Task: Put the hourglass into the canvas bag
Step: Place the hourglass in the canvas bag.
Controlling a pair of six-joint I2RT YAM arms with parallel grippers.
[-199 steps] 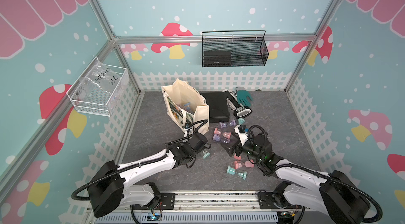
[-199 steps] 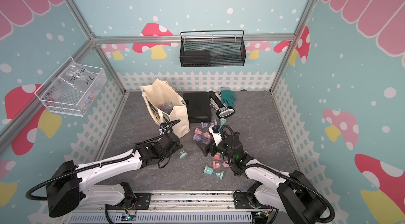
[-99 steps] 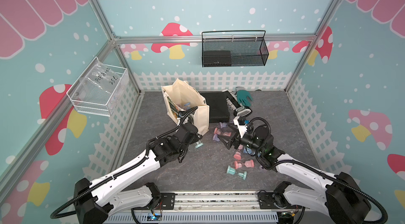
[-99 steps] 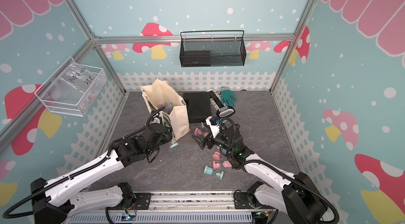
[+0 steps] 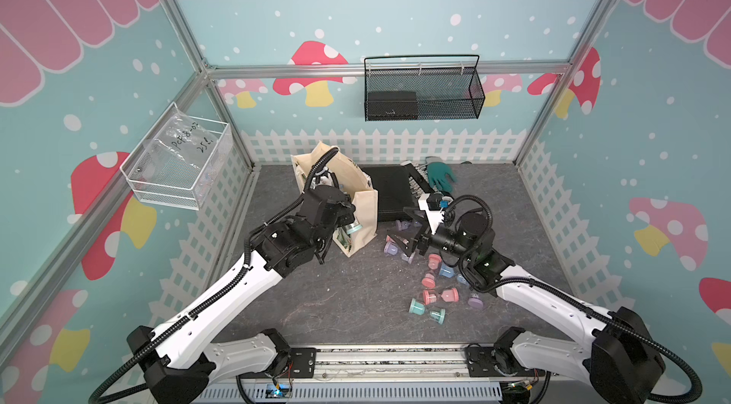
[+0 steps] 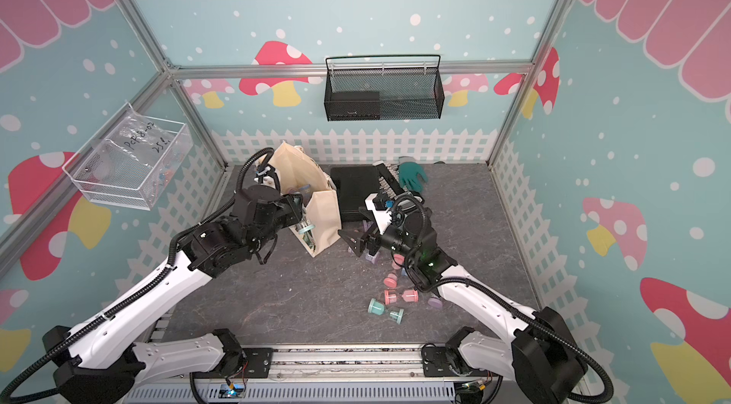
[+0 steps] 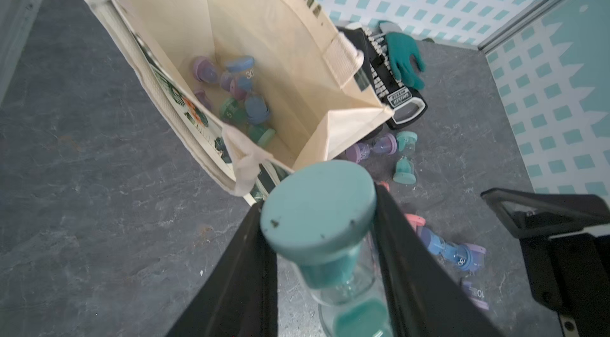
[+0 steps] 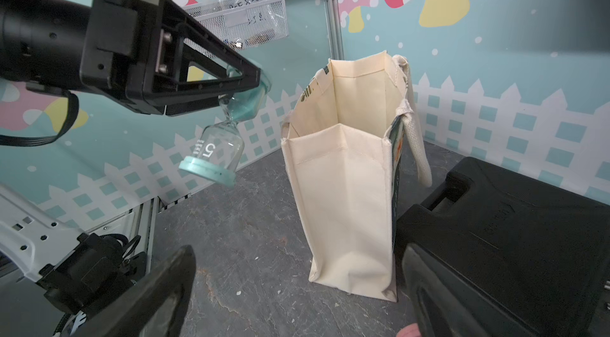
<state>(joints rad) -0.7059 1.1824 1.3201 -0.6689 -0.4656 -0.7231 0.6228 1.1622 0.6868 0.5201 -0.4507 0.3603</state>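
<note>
My left gripper holds the teal hourglass (image 6: 305,228), and the bag's opening (image 6: 301,177) is outward of my left gripper. I need to carry the hourglass outward over the bag's near rim next, lower it inside and release it.
The cream canvas bag (image 5: 364,211) (image 6: 325,213) stands open at the back left, and several hourglasses (image 7: 238,93) lie inside it. My left gripper (image 5: 349,224) (image 7: 319,200) (image 8: 254,78) is shut on a teal hourglass (image 5: 353,229) (image 6: 305,228) (image 7: 318,213) (image 8: 216,142). It holds the hourglass in the air beside the bag's (image 8: 343,193) near end, apart from the rim. My right gripper (image 5: 405,241) (image 6: 360,243) (image 8: 297,286) is open and empty, high over the floor to the bag's right.
Several loose hourglasses (image 5: 432,295) in pink, blue, purple and teal lie on the floor at right. A flat black case (image 5: 389,194), a keyed device (image 5: 416,183) and a green glove (image 5: 441,176) lie behind them. A black wire basket (image 5: 421,93) and a white wire basket (image 5: 178,164) hang on the walls.
My left arm has lifted the teal hourglass off the floor and carried it back toward the bag. My right gripper has moved back toward the black case and stayed open.
</note>
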